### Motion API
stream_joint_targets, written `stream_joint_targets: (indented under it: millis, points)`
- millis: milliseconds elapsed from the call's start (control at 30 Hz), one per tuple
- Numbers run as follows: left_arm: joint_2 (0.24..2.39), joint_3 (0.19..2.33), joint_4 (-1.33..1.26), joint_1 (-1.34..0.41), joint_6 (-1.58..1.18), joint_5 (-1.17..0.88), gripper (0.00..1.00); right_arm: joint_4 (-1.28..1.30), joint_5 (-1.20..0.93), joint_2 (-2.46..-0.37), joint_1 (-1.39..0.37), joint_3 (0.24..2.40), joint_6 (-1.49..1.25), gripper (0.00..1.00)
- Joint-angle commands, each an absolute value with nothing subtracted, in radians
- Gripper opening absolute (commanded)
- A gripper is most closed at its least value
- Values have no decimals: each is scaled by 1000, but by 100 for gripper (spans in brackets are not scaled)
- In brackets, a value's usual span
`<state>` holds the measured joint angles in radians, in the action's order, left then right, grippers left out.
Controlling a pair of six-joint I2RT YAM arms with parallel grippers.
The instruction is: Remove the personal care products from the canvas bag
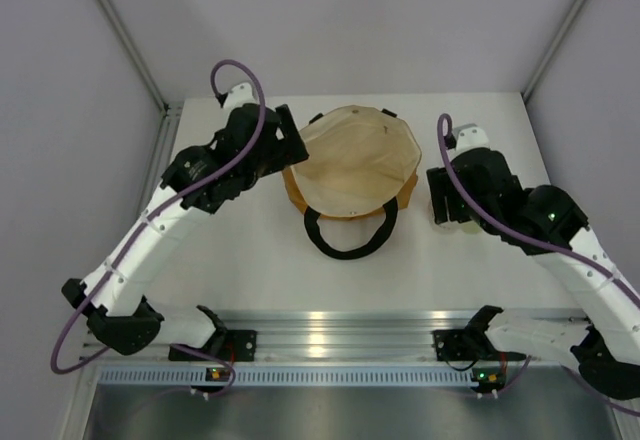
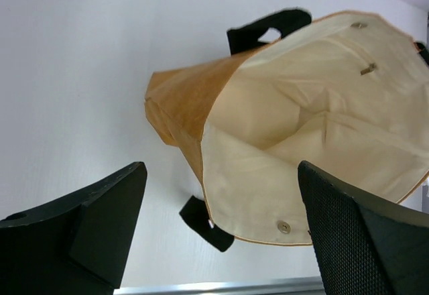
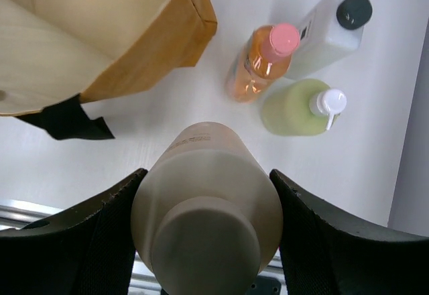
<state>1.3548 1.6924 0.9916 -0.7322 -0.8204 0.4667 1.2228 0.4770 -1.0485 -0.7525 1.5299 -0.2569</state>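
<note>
I will next bring the short cream cylinder in my right gripper down until it stands on the bare table, on the near side of the orange bottle and beside the bag (image 1: 350, 165).
The canvas bag (image 1: 350, 165) lies in the middle of the table with its round mouth open, showing the cream lining (image 2: 315, 134) and a black handle (image 1: 350, 240). No product shows inside it. My left gripper (image 2: 220, 169) is open at the bag's left rim (image 1: 292, 155), holding nothing. My right gripper (image 3: 208, 174) is shut on the short cream cylinder (image 3: 208, 201), to the right of the bag. Beyond it stand the orange bottle with pink cap (image 3: 258, 64), the yellow-green bottle with white top (image 3: 298, 107) and the clear bottle with black cap (image 3: 328, 30).
A metal rail (image 1: 330, 325) runs along the table's near edge, in front of both arm bases. White walls close the table at the left, back and right. In the top view my right arm (image 1: 500, 200) covers the bottles.
</note>
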Motion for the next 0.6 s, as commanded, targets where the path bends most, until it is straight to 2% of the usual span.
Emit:
stream_joint_targets:
  millis: [0,167,367,567]
  points:
    - [1295,1769,977,-735,-701,593,98,1025,574,-967,-758,1395,-310,0]
    - [1272,1838,977,-735,-632,641,98,914,522,-908,-729,1217,-357,0]
    - [1252,1842,979,-733,-600,672,98,767,411,-853,-611,982,-417,0]
    - [1233,1789,979,-706,-591,756,98,626,442,-807,-594,826,-442,0]
